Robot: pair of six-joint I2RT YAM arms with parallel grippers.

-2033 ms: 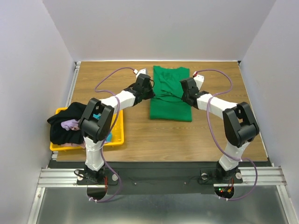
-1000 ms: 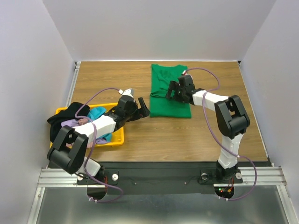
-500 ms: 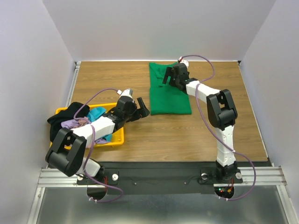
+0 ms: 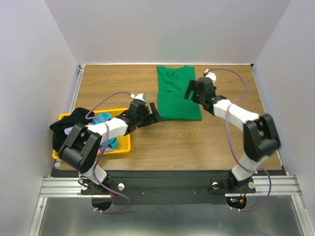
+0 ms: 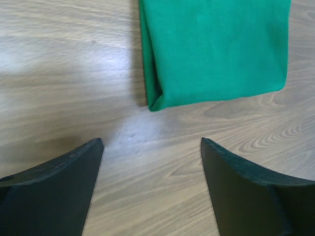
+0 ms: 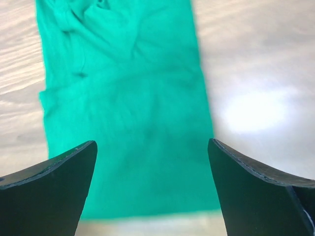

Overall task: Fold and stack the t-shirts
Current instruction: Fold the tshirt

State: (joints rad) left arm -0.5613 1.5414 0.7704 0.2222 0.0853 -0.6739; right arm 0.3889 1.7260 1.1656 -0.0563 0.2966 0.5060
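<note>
The shirt's near corner away from the bin (image 6: pixel 214 207) lies below the robot's right gripper and nearer the robot's base, so the right gripper needs to draw back and lower onto that corner next.
A bright green t-shirt (image 4: pixel 177 93) lies folded into a long strip at the back middle of the table; it also fills the right wrist view (image 6: pixel 128 113) and shows its near corner in the left wrist view (image 5: pixel 216 49). My left gripper (image 4: pixel 153 114) is open just left of the shirt's near left corner, with bare wood between its fingers (image 5: pixel 59 187). My right gripper (image 4: pixel 191 90) is open above the shirt's right edge, holding nothing. More t-shirts, black (image 4: pixel 66 130), teal (image 4: pixel 102 119) and pale lavender, are piled in the bin.
A yellow plastic bin (image 4: pixel 125 142) sits at the table's left near edge with the shirts spilling over its left side. White walls enclose the table (image 4: pixel 221 142) on three sides. The arms' purple cables arc over the wood.
My right gripper has pulled back from the shirt's collar end toward its right edge. My left gripper has crept right to the shirt's near left corner, its jaws slightly narrower.
</note>
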